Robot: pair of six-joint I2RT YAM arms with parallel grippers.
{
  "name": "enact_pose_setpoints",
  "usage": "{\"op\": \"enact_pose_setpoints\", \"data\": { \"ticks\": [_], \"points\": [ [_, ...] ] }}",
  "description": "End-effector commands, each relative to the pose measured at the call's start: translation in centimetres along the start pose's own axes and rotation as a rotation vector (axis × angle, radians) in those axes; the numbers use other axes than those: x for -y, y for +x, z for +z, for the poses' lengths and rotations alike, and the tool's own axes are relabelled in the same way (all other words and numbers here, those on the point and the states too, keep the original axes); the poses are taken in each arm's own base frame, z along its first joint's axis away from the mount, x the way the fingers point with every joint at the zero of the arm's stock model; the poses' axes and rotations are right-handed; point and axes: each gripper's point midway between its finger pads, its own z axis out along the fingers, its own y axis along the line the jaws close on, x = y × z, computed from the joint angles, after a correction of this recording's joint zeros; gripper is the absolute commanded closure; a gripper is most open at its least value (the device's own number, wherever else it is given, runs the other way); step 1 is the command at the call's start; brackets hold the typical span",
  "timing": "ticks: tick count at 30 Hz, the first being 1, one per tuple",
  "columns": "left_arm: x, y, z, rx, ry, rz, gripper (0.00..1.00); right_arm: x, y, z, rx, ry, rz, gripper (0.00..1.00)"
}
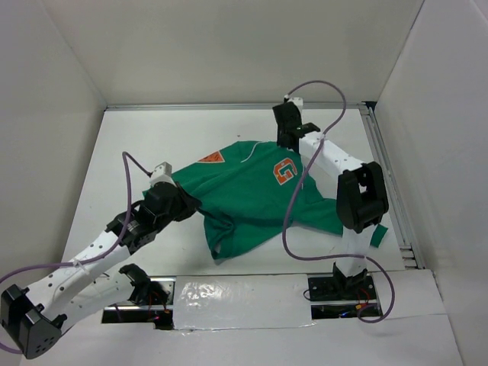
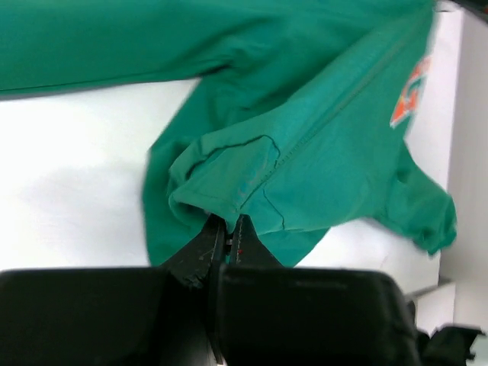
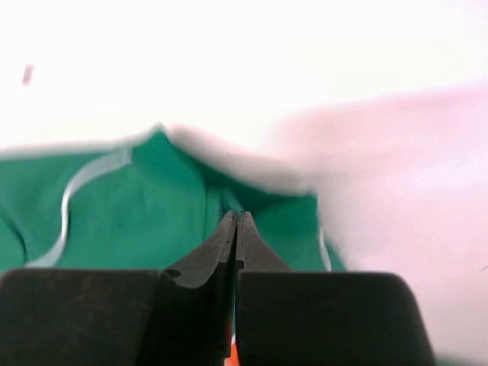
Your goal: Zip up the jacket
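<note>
The robot's fingers still hold the jacket's folded edge raised, so the left gripper will next lower that edge to the tabletop below it and release it there.
The green jacket (image 1: 244,191) lies crumpled mid-table, its orange "G" patch (image 1: 284,172) facing up. My left gripper (image 1: 187,204) is at the jacket's left side. In the left wrist view its jaws (image 2: 226,225) are shut on a folded edge of the jacket (image 2: 328,152) where the zipper line ends. My right gripper (image 1: 288,141) is at the far collar end. In the right wrist view its jaws (image 3: 237,216) are shut on a ridge of jacket fabric (image 3: 137,221) by the white piping (image 3: 69,198). The zipper pull is hidden.
White walls enclose the table on three sides. A metal rail (image 1: 389,183) runs along the right edge. The right arm's purple cable (image 1: 293,206) hangs across the jacket's right side. The arm bases (image 1: 335,290) sit at the near edge.
</note>
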Motion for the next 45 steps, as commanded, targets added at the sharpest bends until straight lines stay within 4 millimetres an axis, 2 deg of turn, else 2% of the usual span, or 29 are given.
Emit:
{"op": "enact_pose_setpoints", "data": {
  "ticks": [1,5,9,10,11,12,14,17,18,20,21,22,23,24,25,26,28,30,31,34,35,37,38,39,41,42,43,44,45],
  "points": [
    [-3.2,-1.8,-0.5,0.062,-0.124,-0.001,1.00,8.6,-6.5,1.5,0.168,0.316,0.053,1.00],
    [-4.7,-2.3,-0.4,0.071,-0.167,-0.046,1.00,6.1,-10.6,0.7,0.261,0.161,0.069,1.00],
    [-5.4,-2.4,-0.6,0.076,-0.173,-0.067,1.00,8.2,-11.8,3.7,0.227,0.225,0.084,1.00],
    [-5.9,-2.0,-0.8,0.066,-0.196,-0.076,1.00,9.4,-13.4,3.8,0.250,0.248,0.110,1.00],
    [-6.1,-2.0,-0.8,0.071,-0.203,-0.079,1.00,10.3,-12.4,5.7,0.212,0.281,0.103,1.00],
    [-6.6,-1.8,-0.7,0.067,-0.217,-0.079,1.00,11.0,-13.7,5.5,0.221,0.300,0.121,1.00],
    [-6.8,-1.1,0.0,0.043,-0.206,-0.061,1.00,12.2,-13.4,7.2,0.201,0.309,0.130,1.00],
    [-6.6,0.5,1.6,-0.040,-0.165,-0.072,1.00,10.6,-13.0,7.4,0.176,0.199,0.126,1.00],
    [-6.7,1.1,2.1,-0.067,-0.159,-0.079,1.00,10.0,-11.7,8.0,0.159,0.158,0.115,1.00],
    [-6.6,2.5,3.4,-0.127,-0.127,-0.054,1.00,7.1,-11.2,7.3,0.153,-0.016,0.091,1.00],
    [-6.1,2.8,3.5,-0.160,-0.113,-0.063,0.89,6.6,-10.1,7.5,0.134,-0.043,0.091,1.00],
    [-6.0,3.1,3.7,-0.183,-0.122,-0.067,0.73,5.7,-9.8,7.1,0.124,-0.095,0.088,0.91],
    [-6.3,3.4,3.6,-0.220,-0.169,-0.086,0.46,5.5,-9.8,6.1,0.124,-0.115,0.100,0.66],
    [-6.4,3.5,3.5,-0.232,-0.192,-0.094,0.40,5.2,-9.9,5.3,0.129,-0.139,0.100,0.52],
    [-6.5,3.6,3.4,-0.240,-0.214,-0.110,0.29,4.8,-11.0,3.4,0.161,-0.185,0.106,0.14],
    [-6.6,3.4,2.8,-0.245,-0.234,-0.116,0.01,4.8,-10.5,3.0,0.160,-0.195,0.117,0.10],
    [-6.1,2.7,1.8,-0.219,-0.224,-0.137,0.01,5.0,-12.3,-0.3,0.222,-0.229,0.135,0.00],
    [-5.8,2.1,0.6,-0.204,-0.224,-0.156,0.01,5.1,-12.2,-2.0,0.229,-0.247,0.164,0.00],
    [-5.1,1.3,-0.2,-0.172,-0.201,-0.178,0.01,5.5,-13.2,-4.3,0.270,-0.260,0.184,0.00],
    [-3.8,-0.8,-1.7,-0.109,-0.183,-0.213,0.01,5.3,-12.3,-7.6,0.270,-0.311,0.223,0.00],
    [-3.1,-2.1,-2.1,-0.072,-0.170,-0.215,0.01,5.4,-10.1,-7.6,0.216,-0.305,0.244,0.00],
    [-3.3,-3.8,-2.4,-0.020,-0.209,-0.199,0.01,5.6,-8.9,-9.9,0.228,-0.323,0.260,0.00],
    [-2.1,-5.7,-2.9,0.022,-0.194,-0.196,0.01,5.8,-6.0,-9.1,0.178,-0.311,0.264,0.00],
    [-2.0,-7.1,-2.1,0.046,-0.200,-0.117,0.01,5.9,-5.5,-9.9,0.186,-0.324,0.257,0.00],
    [1.5,-10.7,-1.7,0.089,-0.083,0.034,0.01,6.2,-2.4,-9.1,0.103,-0.303,0.223,0.00],
    [1.7,-11.1,0.5,0.043,-0.075,0.162,0.01,6.1,-1.1,-8.3,0.053,-0.308,0.201,0.00],
    [4.3,-13.2,0.5,0.043,-0.001,0.188,0.01,6.1,0.3,-7.8,-0.006,-0.298,0.186,0.00],
    [5.1,-13.8,1.6,0.022,0.010,0.241,0.01,5.8,1.3,-7.3,-0.042,-0.311,0.166,0.00],
    [3.9,-13.5,5.1,-0.042,-0.038,0.337,0.01,5.2,2.8,-6.4,-0.102,-0.335,0.150,0.00]
  ]
}}
